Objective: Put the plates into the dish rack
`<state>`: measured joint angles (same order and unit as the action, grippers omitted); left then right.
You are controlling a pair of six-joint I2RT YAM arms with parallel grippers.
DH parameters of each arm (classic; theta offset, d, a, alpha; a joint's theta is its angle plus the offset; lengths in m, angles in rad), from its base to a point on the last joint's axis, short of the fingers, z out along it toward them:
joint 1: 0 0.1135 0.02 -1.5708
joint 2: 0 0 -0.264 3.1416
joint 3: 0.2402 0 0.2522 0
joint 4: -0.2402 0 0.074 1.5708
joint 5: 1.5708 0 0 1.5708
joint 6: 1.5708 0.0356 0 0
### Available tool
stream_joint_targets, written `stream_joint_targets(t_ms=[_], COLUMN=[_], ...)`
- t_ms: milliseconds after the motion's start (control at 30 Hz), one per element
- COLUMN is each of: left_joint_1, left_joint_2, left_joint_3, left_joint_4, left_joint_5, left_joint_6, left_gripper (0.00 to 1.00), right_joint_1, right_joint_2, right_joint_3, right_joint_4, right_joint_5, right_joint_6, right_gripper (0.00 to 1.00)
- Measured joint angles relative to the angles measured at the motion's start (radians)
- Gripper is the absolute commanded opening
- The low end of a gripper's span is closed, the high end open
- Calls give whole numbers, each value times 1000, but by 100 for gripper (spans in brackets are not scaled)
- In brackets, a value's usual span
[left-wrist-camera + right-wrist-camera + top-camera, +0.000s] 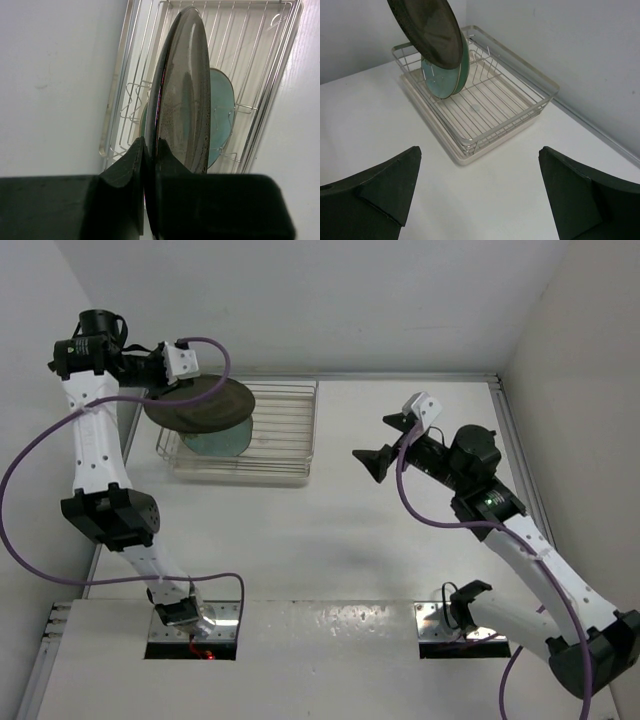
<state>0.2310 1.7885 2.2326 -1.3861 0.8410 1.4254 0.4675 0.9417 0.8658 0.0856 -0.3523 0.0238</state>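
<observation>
My left gripper is above the wire dividers point(226, 131) beside the mint-green plate point(222, 440) and will next lower the brown plate into them and let go, since they hold plates upright.
My left gripper point(165, 368) is shut on the rim of the large dark brown plate point(200, 403), holding it tilted above the left end of the wire dish rack point(290, 430). In the left wrist view the brown plate point(182, 95) stands edge-on over the rack point(260, 60), gripper point(150, 150) clamped on its edge. A mint-green plate point(222, 440) stands in the rack's dividers below it, also in the left wrist view point(220, 115) and right wrist view point(442, 80). My right gripper point(375, 462) is open and empty, right of the rack point(520, 105).
White walls close in behind and at both sides of the table. The rack's right half holds only bare wires point(490, 100). A raised strip point(515, 440) runs along the table's right edge.
</observation>
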Motion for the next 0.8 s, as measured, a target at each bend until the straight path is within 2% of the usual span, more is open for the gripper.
stream_joint_targets(t_ms=[633, 800], left_joint_1=[62, 78], left_joint_2=[35, 35], left_joint_3=[-71, -149], left_joint_4=[11, 22], left_joint_5=[189, 198], left_joint_6=[28, 30], left_gripper=[0, 0], right_joint_1=[125, 144], right_joint_2=[159, 161], right_joint_3=[99, 109], right_joint_4=[-3, -13], right_joint_5=[48, 66], right_joint_6=[6, -16], right_gripper=[100, 100])
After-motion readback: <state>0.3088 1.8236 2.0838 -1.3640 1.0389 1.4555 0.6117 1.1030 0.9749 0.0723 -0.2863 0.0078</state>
